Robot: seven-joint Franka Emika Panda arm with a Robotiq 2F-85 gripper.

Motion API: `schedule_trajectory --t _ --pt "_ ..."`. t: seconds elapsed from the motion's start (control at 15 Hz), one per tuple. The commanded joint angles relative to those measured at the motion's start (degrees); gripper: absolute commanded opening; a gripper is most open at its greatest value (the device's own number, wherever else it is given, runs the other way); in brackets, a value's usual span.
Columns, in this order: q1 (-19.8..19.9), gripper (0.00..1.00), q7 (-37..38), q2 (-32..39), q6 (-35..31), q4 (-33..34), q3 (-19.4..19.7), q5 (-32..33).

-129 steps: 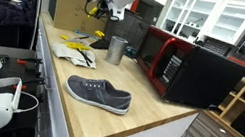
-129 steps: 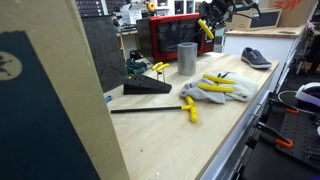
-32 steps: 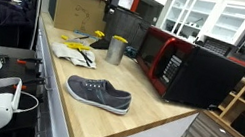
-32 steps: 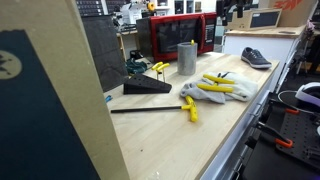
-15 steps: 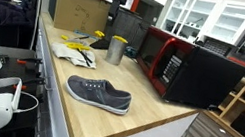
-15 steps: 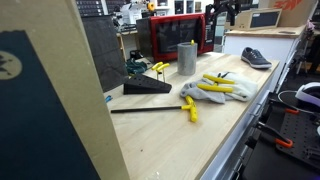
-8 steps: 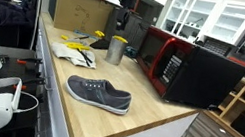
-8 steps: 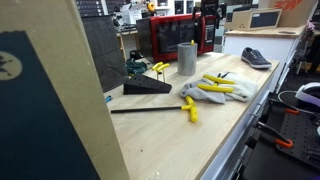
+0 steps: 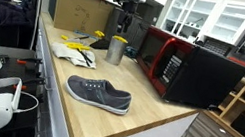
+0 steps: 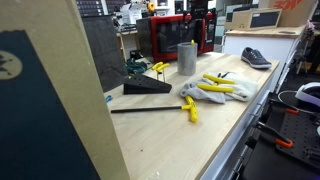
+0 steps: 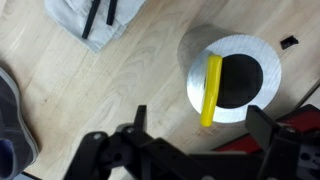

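I should move my gripper down over the cup's rim next, until its open fingers are on both sides of the yellow stick's protruding end (image 9: 120,38) (image 11: 208,112).
A metal cup (image 11: 232,72) stands on the wooden bench, and a yellow stick (image 11: 211,90) leans inside it with its end over the rim. My gripper (image 11: 203,122) hangs directly above the cup, open, with the black fingers (image 11: 140,116) spread wide and nothing between them. In an exterior view the gripper (image 9: 123,22) hovers a short way over the cup (image 9: 117,49), clear of it. The cup (image 10: 187,58) also stands in front of the microwave (image 10: 180,36).
A grey shoe (image 9: 99,94) lies near the bench's front end. A whitish cloth and yellow-handled tools (image 9: 75,52) lie beside the cup. A red and black microwave (image 9: 185,69) stands behind it, a cardboard box (image 9: 77,10) at the back. A black wedge (image 10: 145,87) and a yellow-handled tool (image 10: 190,108) lie further along.
Several seconds ago the gripper carried the yellow stick in the air; now the stick rests in the cup. Since then the gripper has opened and moved sideways to over the cup.
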State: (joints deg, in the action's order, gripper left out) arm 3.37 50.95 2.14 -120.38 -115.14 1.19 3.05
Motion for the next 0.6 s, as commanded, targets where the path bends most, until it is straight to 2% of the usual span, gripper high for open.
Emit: schedule_trajectory --t 0.0,0.33,0.4,0.47,0.53 --pt "-1.3 1.0 3.2 2.6 -0.9 1.9 0.3 -0.5" --pt "-1.4 1.0 3.8 3.9 -1.2 1.1 0.9 -0.6" --pt "-1.4 0.75 3.7 4.0 -1.3 0.9 1.1 -0.7" --pt "-1.4 0.74 3.6 4.2 -1.5 0.9 1.2 -0.6" --pt "-1.4 0.68 3.6 4.2 -1.5 0.8 1.3 -0.7"
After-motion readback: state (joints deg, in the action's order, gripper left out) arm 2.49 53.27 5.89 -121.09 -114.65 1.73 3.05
